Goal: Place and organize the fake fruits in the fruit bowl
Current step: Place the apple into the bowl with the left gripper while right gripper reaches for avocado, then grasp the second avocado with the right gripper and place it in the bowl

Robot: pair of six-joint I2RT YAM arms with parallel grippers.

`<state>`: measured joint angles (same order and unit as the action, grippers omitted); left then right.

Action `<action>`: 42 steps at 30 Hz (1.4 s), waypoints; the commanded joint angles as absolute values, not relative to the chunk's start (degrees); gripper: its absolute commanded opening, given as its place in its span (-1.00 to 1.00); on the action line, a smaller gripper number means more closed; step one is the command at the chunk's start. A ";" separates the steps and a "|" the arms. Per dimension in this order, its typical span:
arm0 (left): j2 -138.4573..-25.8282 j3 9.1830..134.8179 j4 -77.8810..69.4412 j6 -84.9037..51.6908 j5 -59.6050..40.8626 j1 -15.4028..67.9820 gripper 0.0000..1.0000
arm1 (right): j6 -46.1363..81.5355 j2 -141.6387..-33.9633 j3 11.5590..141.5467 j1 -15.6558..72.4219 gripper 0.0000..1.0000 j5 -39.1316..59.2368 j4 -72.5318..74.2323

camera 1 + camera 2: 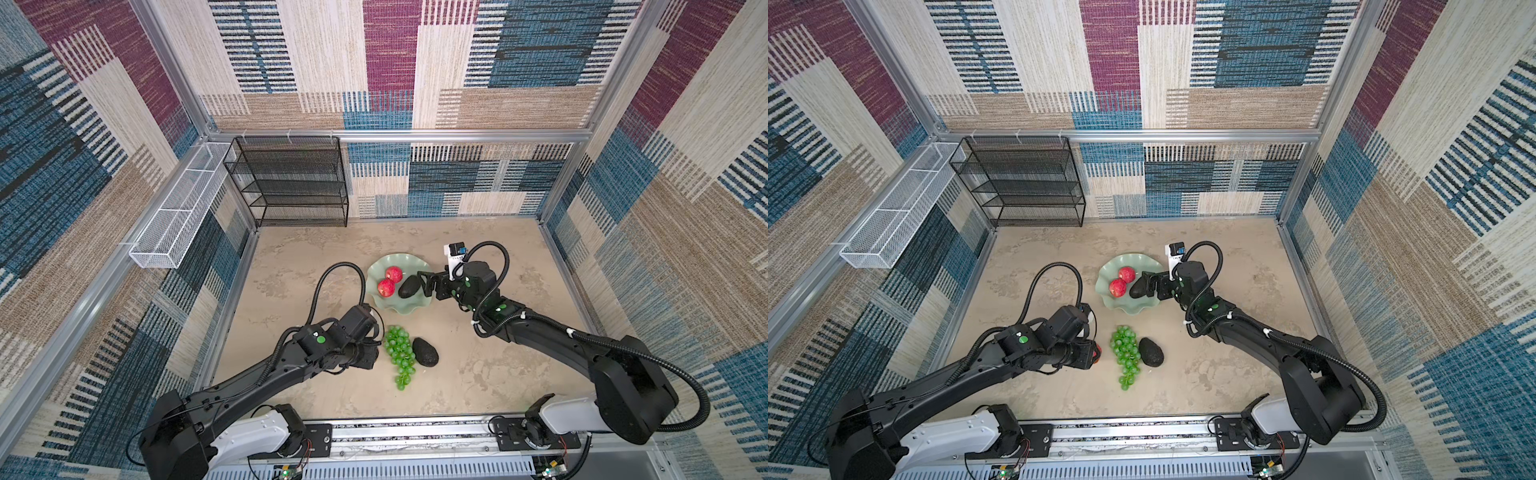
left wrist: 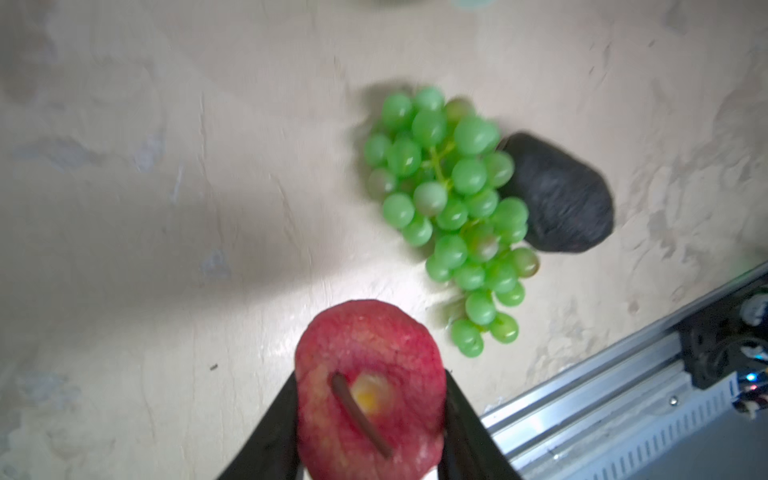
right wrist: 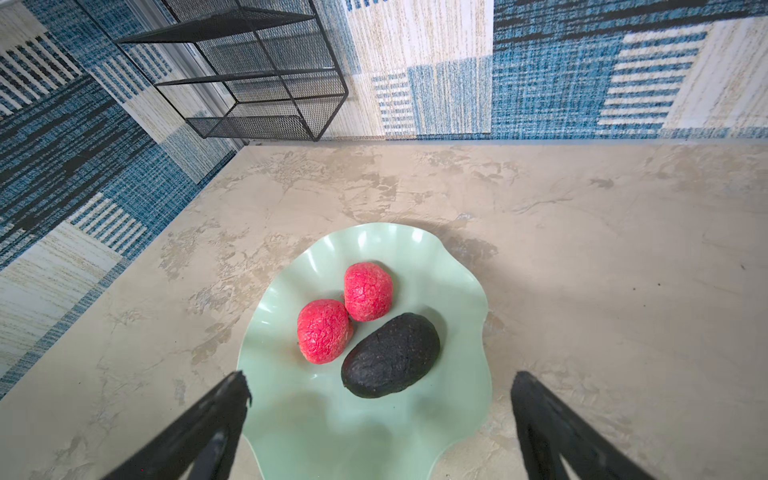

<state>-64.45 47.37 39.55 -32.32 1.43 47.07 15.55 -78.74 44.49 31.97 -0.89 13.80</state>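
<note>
The right gripper brings its open fingers back and down onto the second avocado's side clear of the grapes next, since the second avocado lies below and back.
The pale mint-green fruit bowl point(image 1: 386, 261) point(image 3: 374, 436) sits mid-table and holds two red apples point(image 1: 393, 274) point(image 1: 386, 287) and a dark avocado point(image 1: 409, 286) point(image 3: 390, 355). My right gripper point(image 1: 424, 286) point(image 3: 379, 382) hovers open over the bowl's right side with nothing between its fingers. In front of the bowl, green grapes point(image 1: 400, 355) point(image 2: 453, 216) lie on the table against a second avocado point(image 1: 426, 352) point(image 2: 561, 195). Just left of the grapes, my left gripper point(image 1: 374, 353) point(image 2: 370, 403) is shut on a third red apple point(image 2: 365, 340) point(image 1: 1097, 353), stem toward the camera.
A black mesh shelf rack point(image 1: 291, 183) stands at the back left against the wall. A white wire basket point(image 1: 178, 216) hangs on the left wall. The arms' metal base rail point(image 1: 415, 436) runs along the table's front edge.
</note>
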 commanded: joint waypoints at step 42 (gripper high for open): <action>-97.73 80.49 25.63 -16.96 0.47 34.99 0.39 | 26.29 -72.37 28.96 47.96 0.70 2.96 -1.58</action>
